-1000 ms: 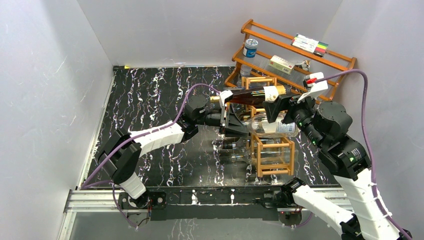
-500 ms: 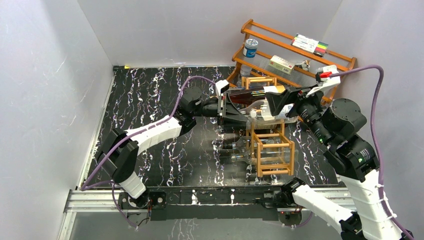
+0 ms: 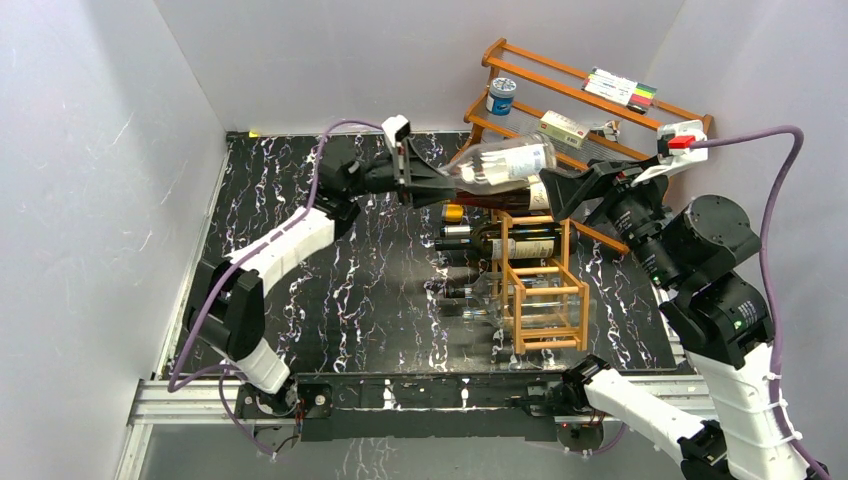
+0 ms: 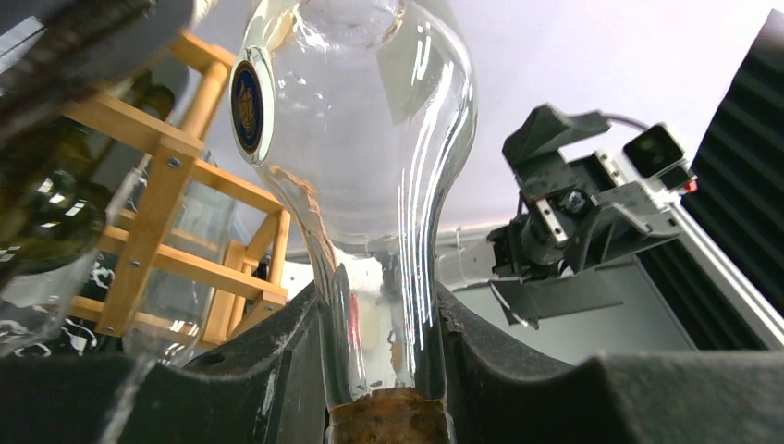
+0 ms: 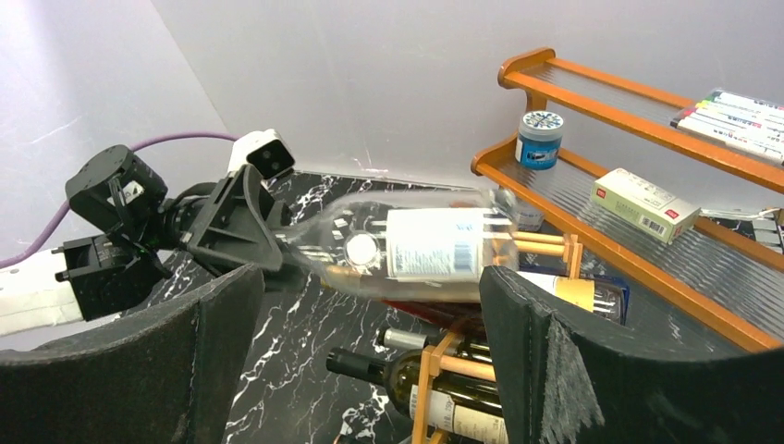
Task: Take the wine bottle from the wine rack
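Observation:
My left gripper swings to the left in the top view next, tips the level bottle upright, lowers and releases it, as bare marble lies clear of the rack.
My left gripper (image 3: 425,186) is shut on the neck of a clear, empty wine bottle (image 3: 500,164) and holds it roughly level in the air, above and left of the top of the wine rack (image 3: 543,290). In the left wrist view the glass neck (image 4: 384,314) sits tight between my fingers. My right gripper (image 3: 562,192) is open and empty, just right of the bottle's base. The right wrist view shows the bottle (image 5: 416,245) beyond my spread fingers (image 5: 592,361), above the rack (image 5: 434,379).
Dark bottles (image 3: 505,241) lie in the rack's upper cells, necks pointing left, and one with a gold neck (image 3: 490,206) lies on top. The two-tier wooden shelf (image 3: 590,120) with a jar, a box and markers stands at the back right. Grey walls enclose the black marble table (image 3: 300,210).
My left gripper has pulled the clear bottle out of the rack and raised it up and to the left. My right gripper has moved straight up.

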